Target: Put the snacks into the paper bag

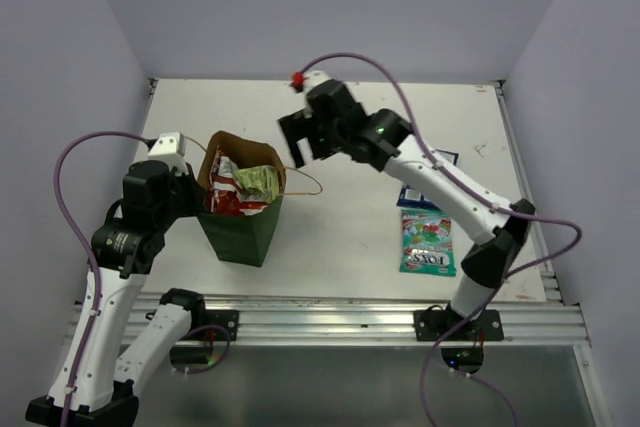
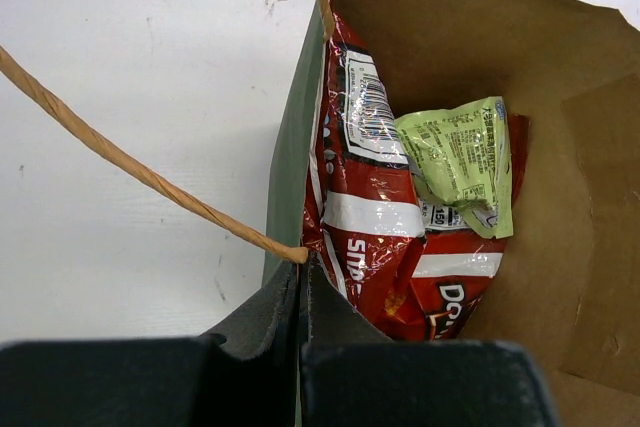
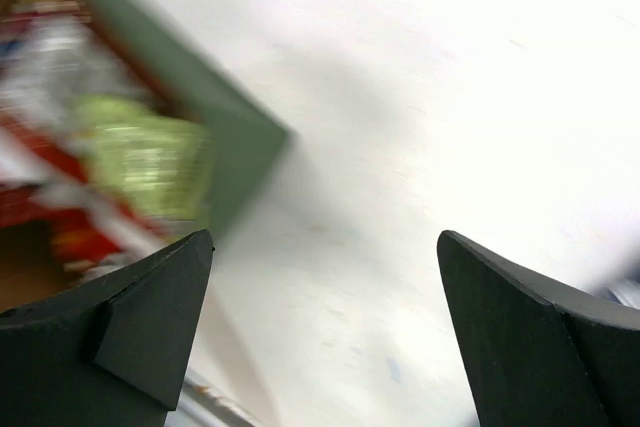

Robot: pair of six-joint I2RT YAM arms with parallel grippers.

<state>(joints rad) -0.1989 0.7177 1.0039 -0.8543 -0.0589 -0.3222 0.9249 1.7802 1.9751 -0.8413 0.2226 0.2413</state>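
The unbagged dark blue-white packet is below my right gripper and to its right in the top view, so I will swing across and go down onto the packet's bag-facing edge [image 1: 405, 189].
The dark green paper bag [image 1: 243, 232] stands upright at the left. Inside it lie the red chip bag [image 1: 222, 195] and the small pale green packet [image 1: 256, 183]; both show in the left wrist view, red [image 2: 375, 237] and green [image 2: 462, 157]. My left gripper [image 2: 300, 277] is shut on the bag's left wall [image 2: 290, 147], beside a string handle [image 2: 150, 177]. My right gripper [image 1: 300, 142] is open and empty, in the air just right of the bag's mouth. The Fox's bag [image 1: 428, 244] lies flat at the right. The dark blue-white packet [image 1: 430, 192] is partly hidden under the right arm. The orange gummy bag is out of view.
The other string handle [image 1: 305, 182] sticks out to the right of the bag. A small red thing [image 1: 296, 78] is part of my right arm, at the wrist. The metal rail [image 1: 330, 317] runs along the near edge.
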